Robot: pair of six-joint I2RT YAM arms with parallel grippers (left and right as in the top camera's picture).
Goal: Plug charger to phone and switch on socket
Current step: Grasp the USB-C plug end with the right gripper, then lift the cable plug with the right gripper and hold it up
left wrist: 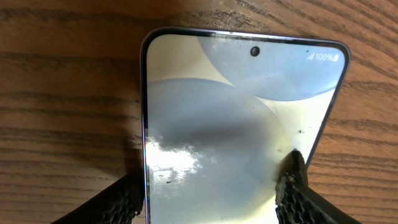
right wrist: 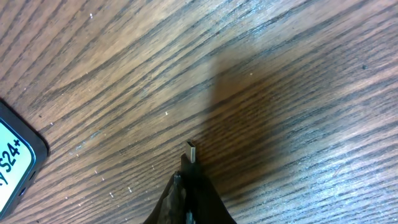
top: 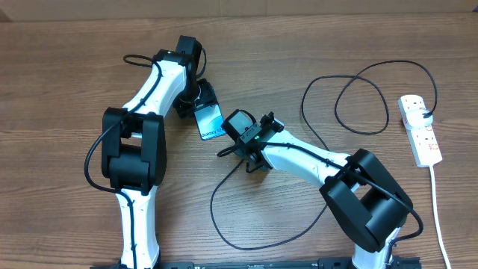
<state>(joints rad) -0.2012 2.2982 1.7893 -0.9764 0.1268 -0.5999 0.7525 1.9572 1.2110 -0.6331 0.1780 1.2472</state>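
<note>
The connector's tip shows its narrow edge, so my right gripper should first swing away from the phone to turn over the table toward the cable loops.
The phone [top: 210, 122] lies on the table with its screen lit. My left gripper [top: 196, 99] is shut on the phone's far end; in the left wrist view the phone [left wrist: 242, 118] fills the frame between the two finger pads [left wrist: 211, 202]. My right gripper [top: 233, 146] is shut on the charger's connector [right wrist: 191, 152], whose metal tip sticks out beyond the fingers [right wrist: 189, 186], just right of the phone's corner [right wrist: 15, 165]. The charger cable [top: 224, 217] loops over the table toward the socket [top: 420, 128], a white power strip at the right.
The socket's white cord [top: 438, 217] runs down to the table's front edge. The charger cable makes loops [top: 358, 101] at the right middle, between my right arm and the socket.
</note>
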